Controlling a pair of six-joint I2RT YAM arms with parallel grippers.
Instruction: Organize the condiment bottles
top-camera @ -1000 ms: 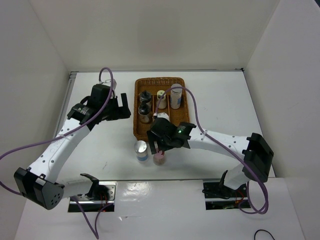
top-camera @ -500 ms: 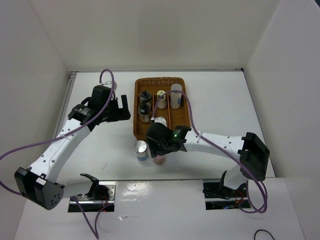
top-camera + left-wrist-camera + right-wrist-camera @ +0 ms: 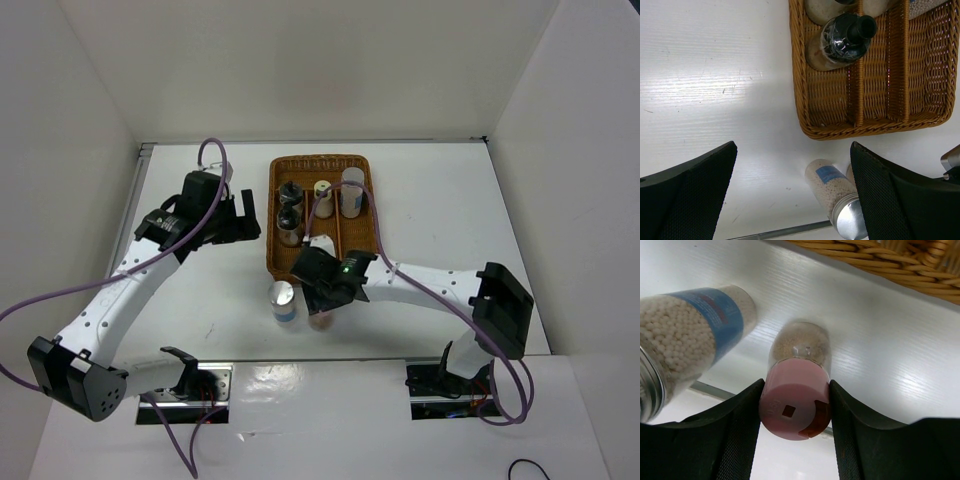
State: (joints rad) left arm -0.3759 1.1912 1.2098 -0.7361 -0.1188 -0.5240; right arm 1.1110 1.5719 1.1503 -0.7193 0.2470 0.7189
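Note:
The robot's right gripper should next lift its bottle, carry it outward over the tray's rim and lower it into the tray's middle lane [image 3: 324,231], which is empty in front of the pale-capped bottle.
My right gripper [image 3: 795,410] is shut on the pink cap of a condiment bottle [image 3: 799,352] that stands on the table just in front of the wicker tray [image 3: 318,159]. A silver-capped bottle [image 3: 283,298] of white beads stands close to its left, apart from the fingers. In the tray are two black-capped bottles [image 3: 290,192], a pale-capped one [image 3: 322,188] and a silver-capped one [image 3: 351,179]. My left gripper [image 3: 245,215] hangs open left of the tray with nothing between its fingers [image 3: 690,190]. In its view I see one black-capped bottle [image 3: 842,40] and the silver-capped bottle [image 3: 837,197].
The tray's front halves of its three lanes [image 3: 880,90] hold nothing. White walls close in the table on the left, back and right. A metal strip [image 3: 775,232] runs along the table's near edge, just in front of the two loose bottles.
My right gripper slid left and down over the pink-capped bottle and closed on its cap. The left arm and the silver-capped bottle have not moved.

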